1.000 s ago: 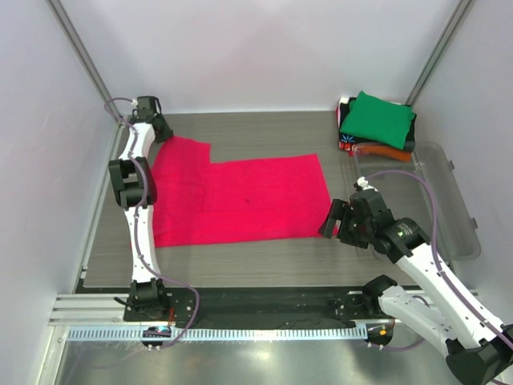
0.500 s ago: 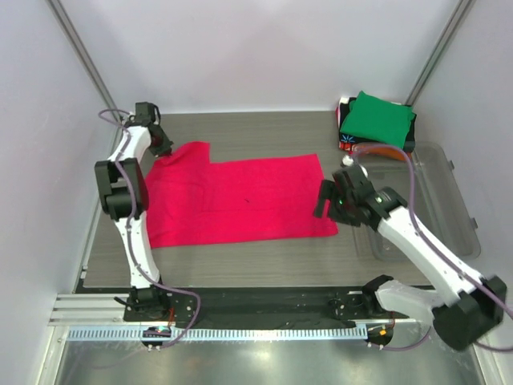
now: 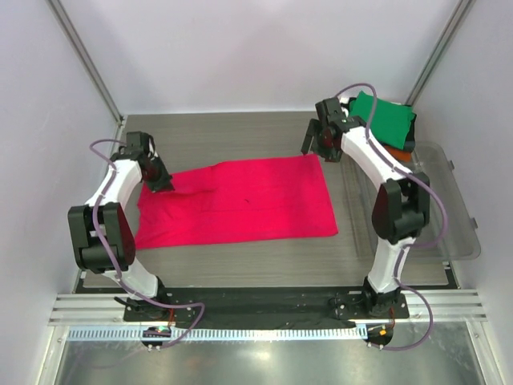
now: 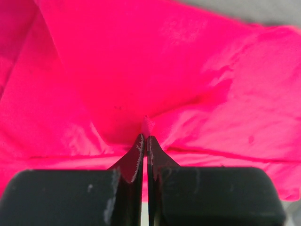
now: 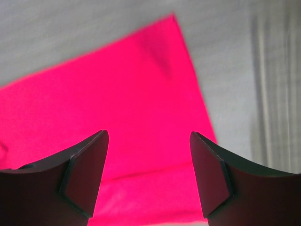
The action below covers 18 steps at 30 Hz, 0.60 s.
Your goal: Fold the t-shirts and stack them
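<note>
I need to move my right gripper down and outward next, onto the pink t-shirt's far corner (image 3: 314,159) (image 5: 170,23) nearest the stack, because that corner is below and outward of its open fingers.
The crimson-pink t-shirt (image 3: 240,200) lies spread flat in the middle of the table. My left gripper (image 3: 161,183) is at its far left part and is shut on a pinch of the pink cloth (image 4: 146,123), which bunches into wrinkles there. My right gripper (image 3: 309,144) is open and hovers over the shirt's far right corner (image 5: 171,28), holding nothing. Its jaws stand wide apart above the pink cloth (image 5: 117,103). A folded green t-shirt (image 3: 378,116) tops a stack at the back right, with an orange one (image 3: 394,150) showing under it.
A clear plastic bin (image 3: 451,200) stands along the right side, next to the stack. The table (image 3: 240,132) is grey wood grain, with walls on the left, back and right. The arm bases sit on a black rail (image 3: 264,301) at the near edge.
My left gripper pulled the shirt's far left sleeve inward and nearer, bunching it. My right gripper swung from the shirt's near right edge to over its far right corner.
</note>
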### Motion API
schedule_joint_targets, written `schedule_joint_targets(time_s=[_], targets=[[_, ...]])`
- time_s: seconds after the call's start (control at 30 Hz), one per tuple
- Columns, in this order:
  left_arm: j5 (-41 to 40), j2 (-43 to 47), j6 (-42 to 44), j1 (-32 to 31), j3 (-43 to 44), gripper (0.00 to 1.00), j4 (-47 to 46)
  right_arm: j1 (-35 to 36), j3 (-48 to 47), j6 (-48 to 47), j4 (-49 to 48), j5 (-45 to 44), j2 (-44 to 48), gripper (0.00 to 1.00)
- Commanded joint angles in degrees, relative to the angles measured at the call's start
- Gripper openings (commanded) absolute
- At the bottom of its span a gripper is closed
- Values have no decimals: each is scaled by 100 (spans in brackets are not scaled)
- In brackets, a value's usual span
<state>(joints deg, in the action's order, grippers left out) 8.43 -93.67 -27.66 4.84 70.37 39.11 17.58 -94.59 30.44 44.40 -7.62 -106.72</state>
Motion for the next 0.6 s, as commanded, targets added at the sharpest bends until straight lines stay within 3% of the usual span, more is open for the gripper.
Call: schedule_joint_targets(time_s=[0.0,0.3,0.57], targets=[[45,323,287,-53,-85,0,26,-79,-788,-292,7,-143,-594,75],[177,349,261,-54,-41,0,17,-334,-2344,-477,-2,-284,-2501,67],[265,402,261,-45,-58,0,35,-422,-3109,-574,-2,-644,-3241,58]])
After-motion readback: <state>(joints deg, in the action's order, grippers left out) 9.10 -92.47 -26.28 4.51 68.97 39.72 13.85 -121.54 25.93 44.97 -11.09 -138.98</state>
